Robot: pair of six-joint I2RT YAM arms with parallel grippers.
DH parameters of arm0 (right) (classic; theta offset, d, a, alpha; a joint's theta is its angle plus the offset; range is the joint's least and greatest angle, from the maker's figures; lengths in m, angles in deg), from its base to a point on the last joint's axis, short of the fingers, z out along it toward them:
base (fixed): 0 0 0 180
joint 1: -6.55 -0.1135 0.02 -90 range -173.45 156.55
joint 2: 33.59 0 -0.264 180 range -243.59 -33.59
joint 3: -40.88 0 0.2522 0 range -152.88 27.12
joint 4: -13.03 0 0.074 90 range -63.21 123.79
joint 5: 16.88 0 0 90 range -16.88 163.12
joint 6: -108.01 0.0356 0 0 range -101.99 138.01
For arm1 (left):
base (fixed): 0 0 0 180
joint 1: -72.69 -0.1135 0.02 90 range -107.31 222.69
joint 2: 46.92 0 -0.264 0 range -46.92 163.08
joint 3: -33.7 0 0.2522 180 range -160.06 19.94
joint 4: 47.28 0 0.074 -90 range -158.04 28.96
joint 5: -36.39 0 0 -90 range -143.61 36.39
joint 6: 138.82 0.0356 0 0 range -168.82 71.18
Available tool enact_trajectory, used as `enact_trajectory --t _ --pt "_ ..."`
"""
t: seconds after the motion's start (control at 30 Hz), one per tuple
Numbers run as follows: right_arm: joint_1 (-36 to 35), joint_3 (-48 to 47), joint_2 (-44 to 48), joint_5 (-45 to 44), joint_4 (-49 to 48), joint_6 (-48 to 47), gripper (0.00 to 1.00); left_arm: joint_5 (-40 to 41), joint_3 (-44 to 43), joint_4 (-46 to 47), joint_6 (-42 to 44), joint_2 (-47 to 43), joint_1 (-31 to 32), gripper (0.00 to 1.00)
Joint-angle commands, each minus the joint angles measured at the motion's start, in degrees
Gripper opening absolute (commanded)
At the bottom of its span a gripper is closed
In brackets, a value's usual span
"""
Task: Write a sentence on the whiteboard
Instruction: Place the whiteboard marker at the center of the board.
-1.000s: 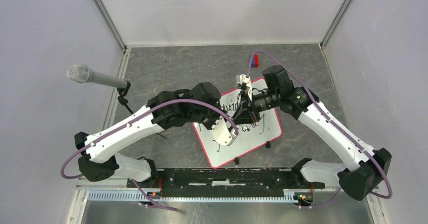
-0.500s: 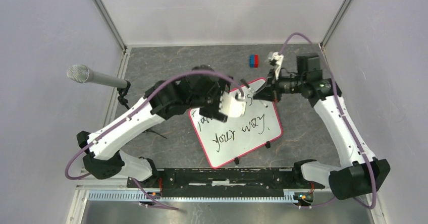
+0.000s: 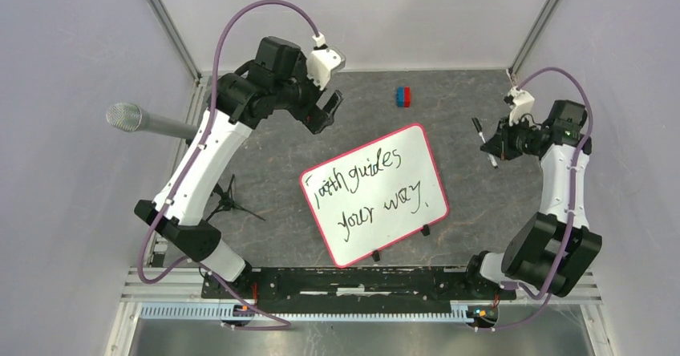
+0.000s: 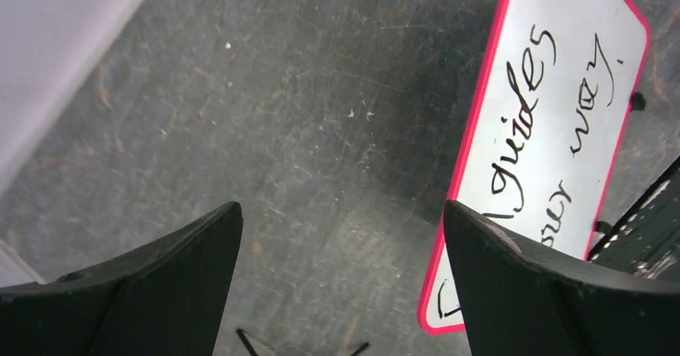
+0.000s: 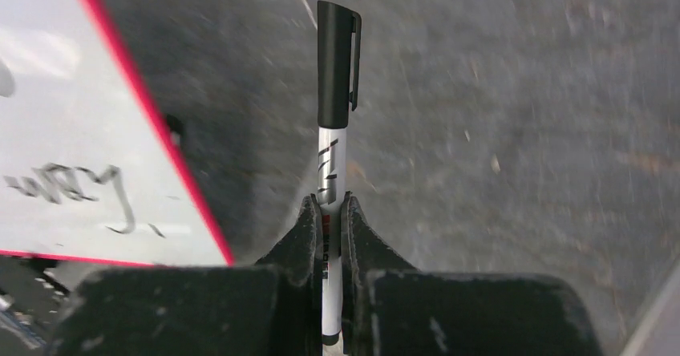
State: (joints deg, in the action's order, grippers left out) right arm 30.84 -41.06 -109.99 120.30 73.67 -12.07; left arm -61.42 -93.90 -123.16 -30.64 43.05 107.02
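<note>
I should lower my right gripper and pull the capped marker back onto the empty table beside the whiteboard, then open the gripper, because the sentence (image 3: 377, 188) is written.
The whiteboard (image 3: 365, 245) lies tilted in the middle of the table, and the black sentence (image 3: 377, 188) on it reads "Faith guides your way" in two lines. My left gripper (image 3: 327, 110) hangs open and empty above the table, behind the left end of the board. In the left wrist view this gripper (image 4: 341, 212) looks down on bare table, with the whiteboard (image 4: 581, 15) to its right. My right gripper (image 3: 495, 143) is to the right of the board, shut on a capped marker (image 3: 483, 141). In the right wrist view the marker (image 5: 334, 75) sticks out past the shut gripper (image 5: 331, 204).
A microphone (image 3: 140, 121) stands on a black tripod at the left. A red and blue block (image 3: 403, 96) sits at the back. The small black tripod (image 3: 228, 204) stands left of the board. A black rail (image 3: 353, 280) runs along the near edge. Small black clips (image 3: 426, 229) stick out from the board's near edge.
Both arms have drawn back from over the board, left arm up and toward the back, right arm to the right. The left gripper opened. The whole sentence is now uncovered.
</note>
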Motion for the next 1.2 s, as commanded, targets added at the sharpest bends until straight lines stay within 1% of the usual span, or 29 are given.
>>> enact_trajectory --t 0.0,0.27,0.4,0.6,0.77,0.83,0.93,1.0,1.1,1.17 --pt "1.55 6.23 0.83 -11.60 -6.49 -4.32 0.00 -4.68 0.94 -1.84 -9.67 1.83 -3.05 1.00" --pt "1.55 18.49 0.21 -25.69 -19.16 -3.15 0.01 -4.84 6.44 2.45 -14.97 0.79 -5.33 1.00" --pt "1.57 24.36 -0.15 -30.01 -24.87 -2.36 0.02 -3.86 8.22 3.48 -16.09 -0.33 -5.52 1.00" --pt "1.55 28.37 -0.38 -33.43 -27.46 -2.64 0.07 -2.48 9.42 4.07 -16.48 -1.32 -5.58 1.00" --pt "1.55 30.20 -0.37 -34.31 -27.22 -3.61 0.13 -2.28 9.52 4.12 -16.68 -1.50 -5.67 1.00" --pt "1.55 30.60 -0.68 -34.53 -26.94 -4.25 0.23 -2.04 9.65 4.08 -16.68 -1.60 -5.63 1.00" --pt "1.55 30.91 -1.04 -34.80 -26.56 -4.71 0.26 -1.78 10.11 4.04 -16.98 -1.73 -5.61 1.00" --pt "1.55 30.87 -1.05 -34.66 -26.35 -4.90 0.37 -1.79 10.22 4.03 -16.95 -1.92 -5.67 1.00" --pt "1.55 30.37 -1.19 -34.36 -25.88 -5.14 0.47 -2.06 9.47 3.53 -16.59 -2.05 -5.67 1.00" --pt "1.55 29.68 -0.93 -33.89 -25.39 -5.10 0.56 -2.32 8.41 3.03 -16.22 -1.89 -5.67 1.00"
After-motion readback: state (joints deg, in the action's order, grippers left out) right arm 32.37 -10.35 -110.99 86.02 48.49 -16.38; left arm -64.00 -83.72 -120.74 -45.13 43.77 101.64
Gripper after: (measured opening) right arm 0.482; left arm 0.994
